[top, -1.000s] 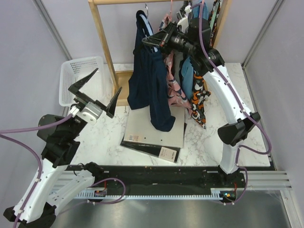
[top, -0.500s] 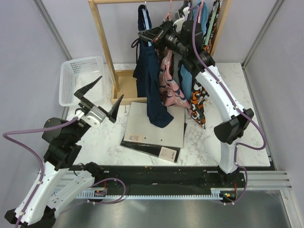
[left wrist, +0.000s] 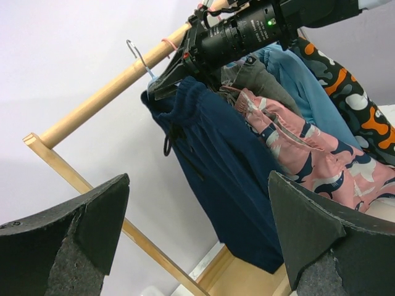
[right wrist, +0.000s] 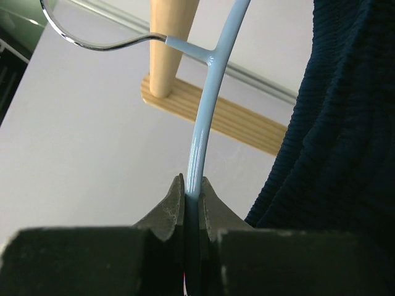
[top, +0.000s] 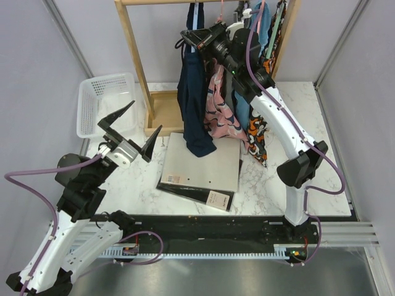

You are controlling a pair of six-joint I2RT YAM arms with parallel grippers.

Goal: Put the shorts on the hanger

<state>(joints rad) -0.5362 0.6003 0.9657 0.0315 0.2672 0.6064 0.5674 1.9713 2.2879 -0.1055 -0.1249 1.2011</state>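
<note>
My right gripper will next move down a little and set the hanger's metal hook onto the wooden bar to release the hanger's arm, as the hook's curve is still clear above the bar.
The navy shorts hang over the light-blue hanger, close under the wooden rail of the rack. My right gripper is shut on the hanger's arm, with the shorts just to its right. The metal hook is up at the rail; I cannot tell whether it rests on it. My left gripper is open and empty, low and left of the rack, facing the shorts. Its view also shows the hook by the rail.
A pink patterned garment, a blue one and an orange-black one hang right of the shorts. Grey boards lie under the rack. A white basket stands at the back left. The rack's left post is between basket and shorts.
My right arm has carried the hanger and shorts up and back to the rail. The shorts' hem has swung back, still over the boards, and hangs straighter. My left gripper shifted slightly right.
</note>
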